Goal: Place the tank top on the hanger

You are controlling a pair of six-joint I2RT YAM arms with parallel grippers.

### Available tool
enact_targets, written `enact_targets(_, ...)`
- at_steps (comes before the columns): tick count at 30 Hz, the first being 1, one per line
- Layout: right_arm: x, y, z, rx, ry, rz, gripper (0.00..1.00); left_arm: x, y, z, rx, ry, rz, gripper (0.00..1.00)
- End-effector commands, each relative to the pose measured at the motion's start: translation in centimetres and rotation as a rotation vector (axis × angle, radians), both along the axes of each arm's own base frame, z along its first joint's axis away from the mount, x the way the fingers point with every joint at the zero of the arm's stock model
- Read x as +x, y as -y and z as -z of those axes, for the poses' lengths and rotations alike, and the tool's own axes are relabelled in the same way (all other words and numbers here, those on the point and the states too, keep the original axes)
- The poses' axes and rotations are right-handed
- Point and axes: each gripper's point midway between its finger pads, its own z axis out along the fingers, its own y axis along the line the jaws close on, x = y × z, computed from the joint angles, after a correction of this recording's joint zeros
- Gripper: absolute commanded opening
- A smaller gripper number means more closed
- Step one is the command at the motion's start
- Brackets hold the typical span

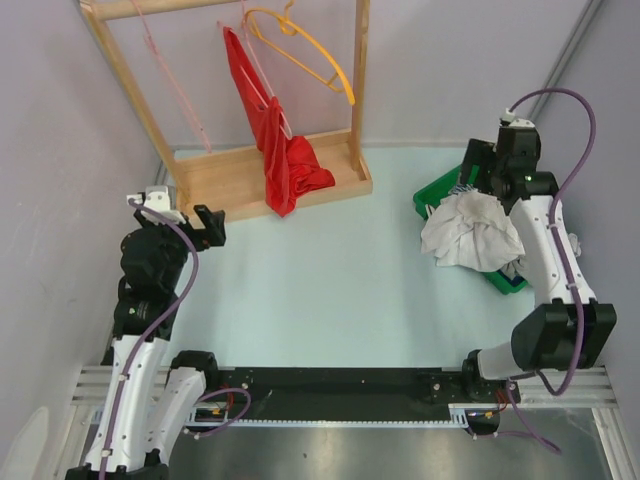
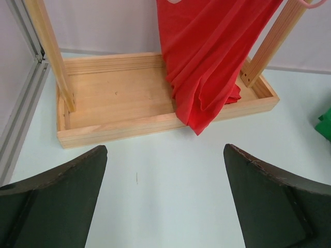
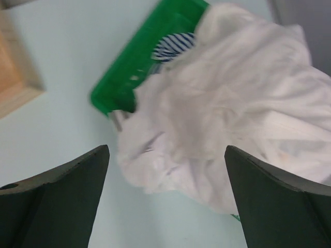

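Note:
The right gripper comes down onto the fold of white thin fabric (image 1: 480, 211) (image 3: 204, 111) atop the heap next, because its open fingers still hover above the piled clothes.
The thin pale pink hanger (image 1: 180, 95) hangs at the left of the wooden rack. I cannot pick out the tank top; it is hidden or out of view. My left gripper (image 1: 206, 226) is open and empty, high over the table in front of the rack's base; its wrist view shows its open gripper (image 2: 165, 150) over bare table. My right gripper (image 1: 476, 168) is open and empty above a heap of white-grey clothes (image 1: 470, 235); in its wrist view the gripper (image 3: 166, 149) frames the near edge of that heap (image 3: 232, 113).
A red garment (image 1: 275, 150) (image 2: 207, 57) and an orange-yellow hanger (image 1: 300, 50) hang on the rack, whose wooden tray base (image 1: 230, 180) (image 2: 119, 98) rests on the table. The heap overflows a green basket (image 1: 440, 195) (image 3: 134, 77) holding a striped cloth (image 3: 173, 46).

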Motion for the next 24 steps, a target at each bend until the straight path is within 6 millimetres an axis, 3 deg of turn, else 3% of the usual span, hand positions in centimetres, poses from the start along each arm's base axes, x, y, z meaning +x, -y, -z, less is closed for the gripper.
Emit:
enact_targets(1, -1.0, 6.5, 2.0, -0.131, -0.124, 0.21, 1.0, -0.2, -0.2, -1.0, 0.037, 0.051, -0.001, 0.99)
enact_targets(4, -0.8, 8.6, 3.7, -0.174, -0.18, 0.277, 1.0, -0.1, -0.5, -0.6, 0.041, 0.037, -0.017, 0.99)
enact_targets(12, 0.5, 9.8, 8.6, -0.225, -0.295, 0.338, 0.97, -0.2, -0.6, -0.3, 0.045, 0.031, -0.023, 0.99)
enact_targets(15, 1.1, 9.7, 9.1, -0.191, -0.288, 0.326, 0.75, -0.2, -0.7, -0.4, 0.045, 0.036, -0.028, 0.99)
enact_targets(17, 1.8, 9.1, 8.3, -0.154, -0.255, 0.3, 0.47, -0.3, -0.7, -0.4, 0.045, 0.039, -0.026, 0.99)
enact_targets(18, 1.9, 9.1, 7.8, -0.15, -0.242, 0.299, 0.24, -0.3, -0.7, -0.3, 0.045, 0.037, -0.028, 1.0)
enact_targets(20, 2.3, 9.0, 6.1, -0.148, -0.202, 0.29, 0.01, -0.3, -0.8, -0.4, 0.045, 0.04, -0.031, 1.0)
enact_targets(24, 2.6, 8.9, 1.6, -0.155, -0.123, 0.274, 0.0, -0.3, -0.8, -0.3, 0.043, 0.039, -0.03, 0.99)
